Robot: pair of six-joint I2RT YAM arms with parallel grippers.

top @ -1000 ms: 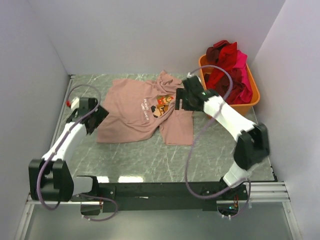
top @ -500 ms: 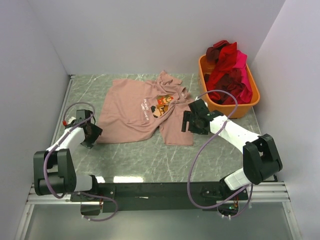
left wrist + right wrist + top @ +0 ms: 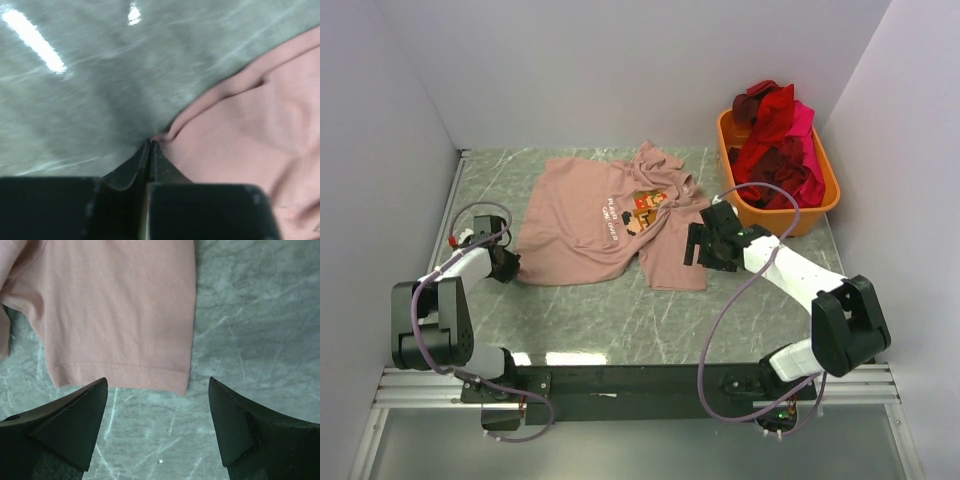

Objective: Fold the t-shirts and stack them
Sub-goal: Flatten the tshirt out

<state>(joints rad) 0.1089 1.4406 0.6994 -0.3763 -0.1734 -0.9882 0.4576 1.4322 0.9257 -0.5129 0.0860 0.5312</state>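
My right gripper comes down onto the pink hem's near corner (image 3: 702, 286) (image 3: 181, 386) on the tub side next, since my left gripper already pinches the shirt's opposite corner.
A dusty pink t-shirt (image 3: 590, 220) with a small cartoon print lies spread on the marble table, partly rumpled near its collar. My left gripper (image 3: 507, 266) is low at the shirt's near-left corner; in the left wrist view its jaws (image 3: 151, 142) are pressed together with the tip of the pink cloth (image 3: 240, 135) pinched between them. My right gripper (image 3: 698, 246) hovers open over the shirt's near-right corner; in the right wrist view the pink hem (image 3: 125, 365) lies just beyond the gap (image 3: 157, 381) between the spread fingers. Red, maroon and hot pink t-shirts (image 3: 775, 135) are heaped in the tub.
The orange plastic tub (image 3: 820, 200) stands at the back right, close to the right wall. White walls enclose the table on the left, back and right. Bare marble table (image 3: 610, 320) runs between the shirt and the arm bases.
My left gripper dropped to the table at the shirt's near-left corner and closed on it. My right gripper moved back from over the shirt to its near-right corner, still open.
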